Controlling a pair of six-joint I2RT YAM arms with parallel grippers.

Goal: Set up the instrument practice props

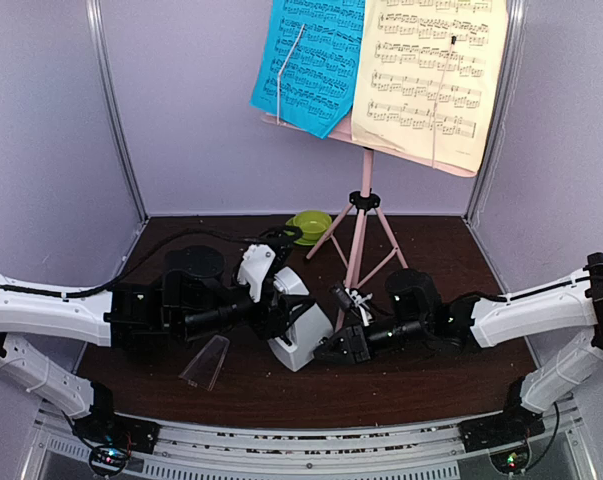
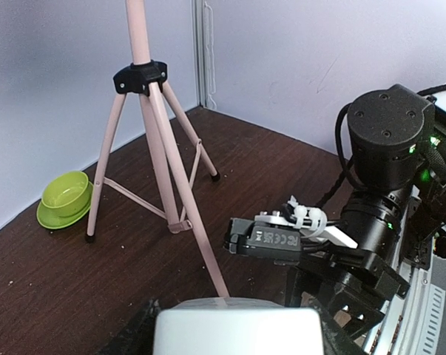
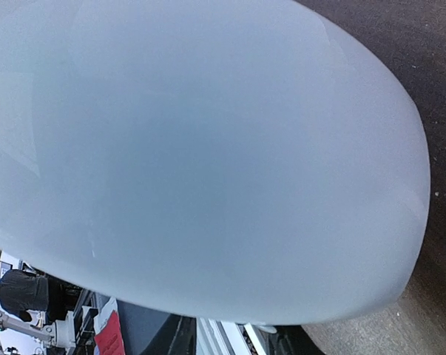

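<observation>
The bare tabletop between the clear cover point(image 1: 207, 362) and the music stand's tripod is below my left gripper. Next I will tip my left gripper's fingers down, lower the tilted metronome and let go of it there.
The pink music stand point(image 1: 359, 225) stands at the back on its tripod legs point(image 2: 152, 148). It holds a blue page point(image 1: 311, 60) and a pale-yellow page point(image 1: 431, 75) on its desk. The white metronome point(image 1: 301, 337) is tilted at mid-table between both grippers, and its clear cover point(image 1: 207, 362) lies apart to its left. My left gripper point(image 1: 279, 318) is shut on the metronome's white body point(image 2: 237, 329). My right gripper point(image 1: 333, 345) is against the metronome's lower right side. The metronome's white surface point(image 3: 208, 148) fills most of the right wrist view, and the fingertips show at the bottom edge.
A green bowl on a saucer point(image 1: 309, 225) sits by the back wall, left of the tripod, and also shows in the left wrist view point(image 2: 63, 198). Grey walls close in the back and sides. The right arm's wrist point(image 2: 385, 148) is close to the left gripper.
</observation>
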